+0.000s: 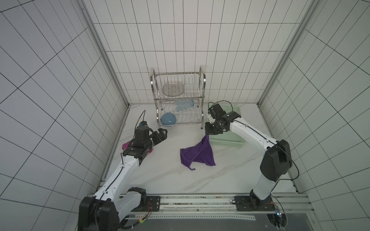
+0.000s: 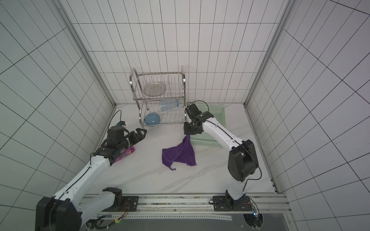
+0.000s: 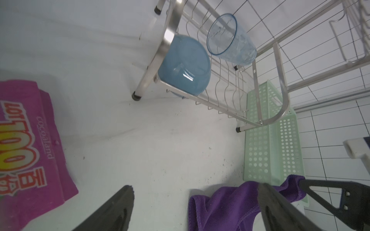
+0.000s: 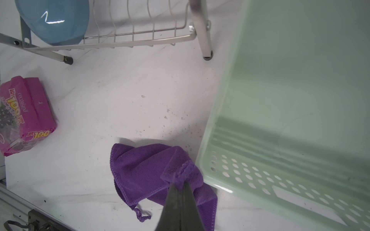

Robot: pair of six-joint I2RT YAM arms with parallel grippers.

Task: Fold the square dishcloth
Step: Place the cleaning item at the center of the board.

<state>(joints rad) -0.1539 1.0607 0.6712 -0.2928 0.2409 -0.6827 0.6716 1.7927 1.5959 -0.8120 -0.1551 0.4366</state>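
Observation:
My right gripper needs to move sideways toward the green basket's near corner [image 1: 211,142] [image 4: 206,173] just below it, then go down and let go of the raised corner, because the cloth is crumpled.
The square dishcloth [image 1: 197,154] [image 2: 180,154] is deep purple and lies crumpled on the white table, one corner lifted. My right gripper [image 1: 207,134] [image 2: 187,134] is shut on that raised corner, right beside the green basket's near wall. In the right wrist view the gripper [image 4: 181,186] pinches a bunch of the cloth [image 4: 144,172], and the cloth's thin loop [image 4: 143,216] trails on the table. My left gripper [image 1: 163,133] [image 2: 143,133] hovers open and empty, well left of the cloth. In the left wrist view the gripper [image 3: 195,188] has its jaws wide, with the cloth [image 3: 226,204] beyond one finger.
A green perforated basket [image 1: 226,143] [image 4: 300,100] stands at the right, touching the cloth's lifted side. A steel dish rack [image 1: 178,100] at the back holds a blue bowl [image 1: 168,119] and a clear cup [image 1: 184,105]. A pink snack packet [image 1: 126,144] [image 3: 26,150] lies under my left arm.

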